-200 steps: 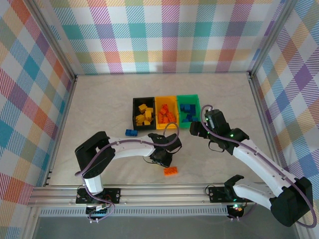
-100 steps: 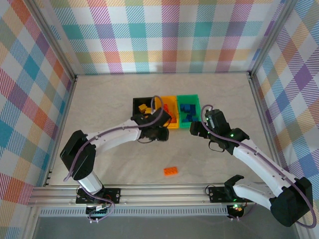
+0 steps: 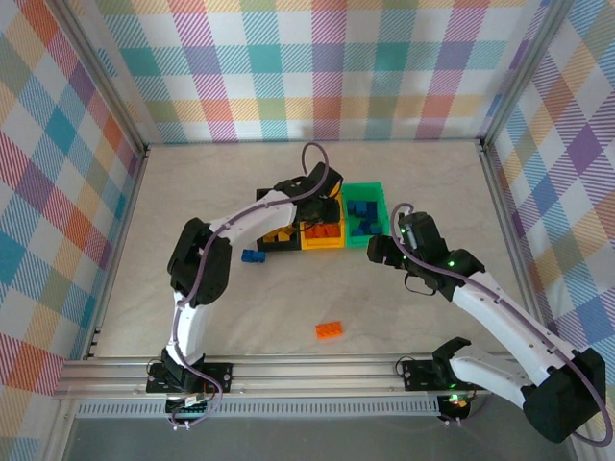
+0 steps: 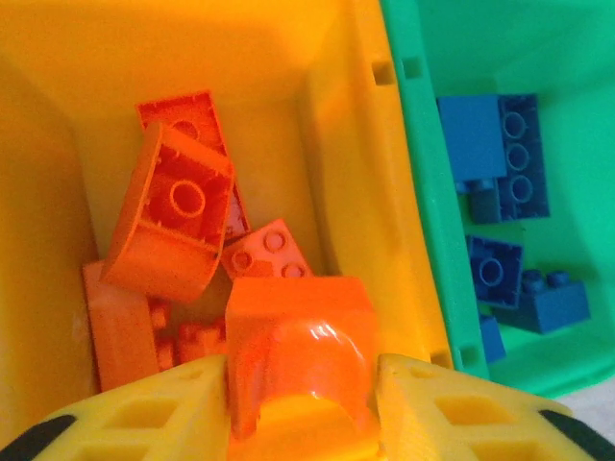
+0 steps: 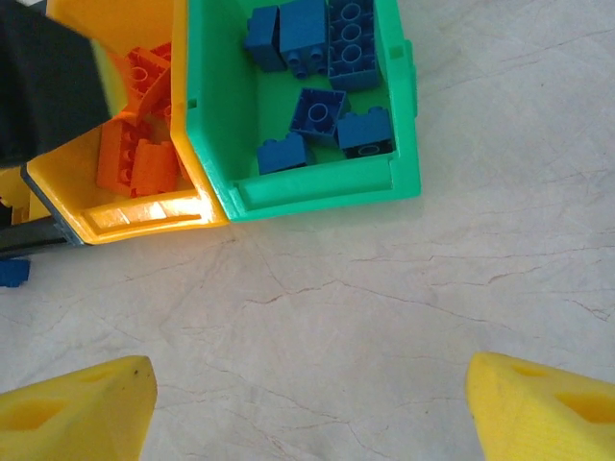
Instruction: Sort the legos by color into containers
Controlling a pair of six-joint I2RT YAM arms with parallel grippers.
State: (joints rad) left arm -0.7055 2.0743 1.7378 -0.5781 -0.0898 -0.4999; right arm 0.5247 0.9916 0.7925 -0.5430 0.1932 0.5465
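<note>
Next, my right gripper moves back toward the base, turns and lowers onto the loose orange lego (image 3: 329, 330).
My left gripper (image 4: 303, 375) hangs inside the yellow-orange bin (image 4: 351, 163), shut on an orange lego (image 4: 298, 322) that sits between both fingers. Below it lie several orange legos (image 4: 178, 216). From above, the left gripper (image 3: 322, 206) is over the middle bin (image 3: 321, 246) of the row. The black bin (image 3: 279, 247) holds yellow legos (image 3: 279, 233). The green bin (image 5: 317, 197) holds several blue legos (image 5: 322, 110). My right gripper (image 5: 312, 384) stands open over bare table, just in front of the green bin (image 3: 365, 186), with nothing between its fingers.
A loose orange lego (image 3: 330, 330) lies on the table towards the front. A loose blue lego (image 3: 253, 255) lies just in front of the black bin. The left arm arches over the black bin. Checked walls enclose the table.
The left arm swung from the front of the table up and back, carrying the orange lego over the yellow-orange bin. The right arm has stayed put.
</note>
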